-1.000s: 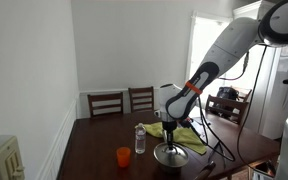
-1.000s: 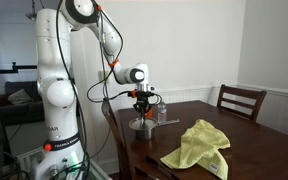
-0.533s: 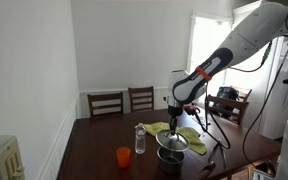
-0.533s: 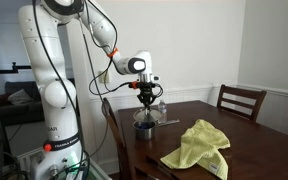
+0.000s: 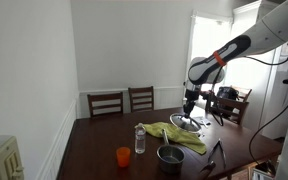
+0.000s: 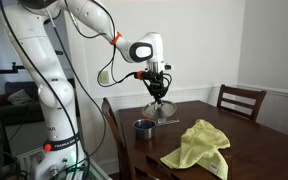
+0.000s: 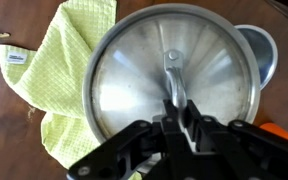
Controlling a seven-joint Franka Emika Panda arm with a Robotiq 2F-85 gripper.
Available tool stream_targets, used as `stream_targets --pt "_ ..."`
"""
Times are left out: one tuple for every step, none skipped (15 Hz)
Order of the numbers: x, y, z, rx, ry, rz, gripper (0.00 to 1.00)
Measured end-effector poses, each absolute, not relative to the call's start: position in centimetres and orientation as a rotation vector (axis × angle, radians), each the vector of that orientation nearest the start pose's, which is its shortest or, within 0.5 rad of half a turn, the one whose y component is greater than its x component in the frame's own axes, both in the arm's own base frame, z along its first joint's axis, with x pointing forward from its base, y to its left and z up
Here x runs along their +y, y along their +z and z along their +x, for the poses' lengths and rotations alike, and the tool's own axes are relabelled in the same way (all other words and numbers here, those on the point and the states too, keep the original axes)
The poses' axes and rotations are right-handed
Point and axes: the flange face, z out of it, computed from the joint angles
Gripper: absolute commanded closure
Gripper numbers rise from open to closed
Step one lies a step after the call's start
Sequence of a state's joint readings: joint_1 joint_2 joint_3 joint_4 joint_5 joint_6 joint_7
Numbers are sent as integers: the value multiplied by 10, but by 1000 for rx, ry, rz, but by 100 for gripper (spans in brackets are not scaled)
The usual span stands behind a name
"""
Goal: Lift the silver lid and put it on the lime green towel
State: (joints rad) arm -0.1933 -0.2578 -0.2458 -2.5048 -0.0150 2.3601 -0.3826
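My gripper carries the lid left in the wrist view and down next, then releases it, as the lime green towel (image 6: pixel 197 147) (image 7: pixel 69 60) lies below my gripper on that side.
My gripper (image 7: pixel 177 112) is shut on the handle of the silver lid (image 7: pixel 134 75) and holds it in the air, tilted. In both exterior views the lid (image 5: pixel 187 122) (image 6: pixel 161 108) hangs above the dark wooden table, near the open silver pot (image 5: pixel 170 155) (image 6: pixel 143 127) and the lime green towel (image 5: pixel 174 133) (image 6: pixel 197 147). In the wrist view the towel (image 7: pixel 69 60) lies below and left of the lid, and the pot's rim (image 7: pixel 264 50) shows at the right edge.
A clear water bottle (image 5: pixel 140 139) and an orange cup (image 5: pixel 123 156) stand on the table (image 5: pixel 94 150). Wooden chairs (image 5: pixel 119 102) stand at the far side and one (image 6: pixel 241 100) near the wall. Small dark items (image 5: pixel 214 157) lie near the table edge.
My gripper has lifted the lid off the pot, raised it and carried it toward the towel. The pot now stands open.
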Motion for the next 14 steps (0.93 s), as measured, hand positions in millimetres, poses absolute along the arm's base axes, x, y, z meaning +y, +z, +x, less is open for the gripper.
stream_targets --pt "-188 382 409 56 -176 -3131 96" --pt "-188 380 410 77 -173 -3130 96" --pt "-195 378 409 139 -169 -3126 96" --pt "-209 378 407 220 -170 -3121 96" --pt "-231 378 403 303 -169 -3116 96" --pt "-256 376 397 387 -162 -3111 96" --pt "-283 372 389 476 -148 -3104 96" --pt "-310 366 380 565 -126 -3096 96" --pt "-334 357 372 647 -99 -3084 96" --pt "-356 346 364 732 -68 -3066 96" --pt "-375 334 359 811 -40 -3042 96" --pt "-391 322 358 881 -15 -3013 96" --pt "-402 309 361 948 9 -2978 96" --pt "-410 298 369 1011 30 -2939 96"
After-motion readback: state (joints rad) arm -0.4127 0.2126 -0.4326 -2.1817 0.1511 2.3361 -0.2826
